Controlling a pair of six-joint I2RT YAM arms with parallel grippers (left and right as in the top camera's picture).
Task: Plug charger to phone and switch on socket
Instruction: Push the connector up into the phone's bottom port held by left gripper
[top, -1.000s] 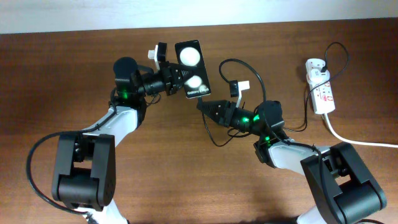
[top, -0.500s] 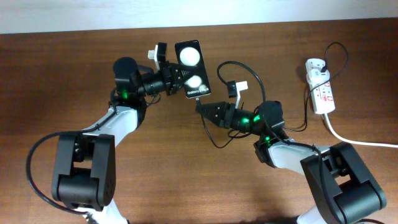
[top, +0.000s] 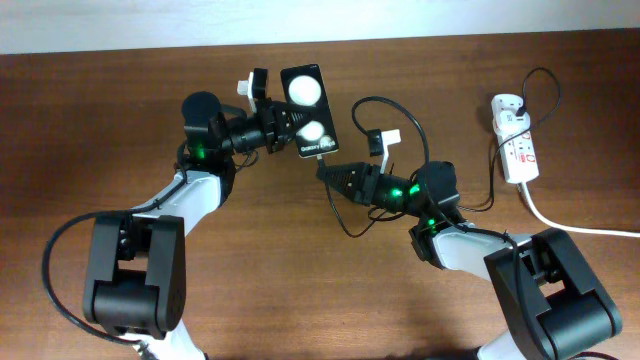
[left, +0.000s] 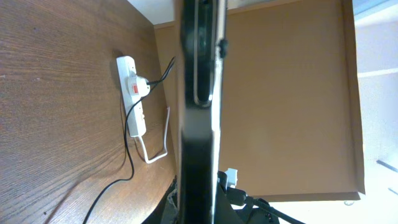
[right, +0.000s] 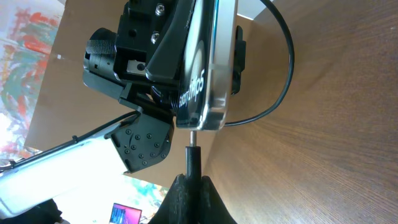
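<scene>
The phone (top: 309, 112) still hangs above the wood, so the robot's left gripper will move down with it next and lay it on the bare tabletop to release it.
My left gripper (top: 285, 128) is shut on the black phone (top: 309, 112), which it holds up above the table; two white round spots show on its face. In the left wrist view the phone (left: 198, 124) is edge-on between the fingers. My right gripper (top: 335, 172) is shut on the charger's connector (right: 193, 155). The metal tip (right: 193, 134) points at the phone's lower edge (right: 205, 122) and is just at it. The black charger cable (top: 400, 115) loops back toward the white socket strip (top: 517, 150) at the right.
The socket's thick white cord (top: 570, 226) runs off the right edge. The socket also shows in the left wrist view (left: 132, 99) with a plug in it. A beige wall stands behind the table.
My right gripper has moved the connector slightly left, then back right, at the phone's lower edge. The left arm and phone have not moved.
</scene>
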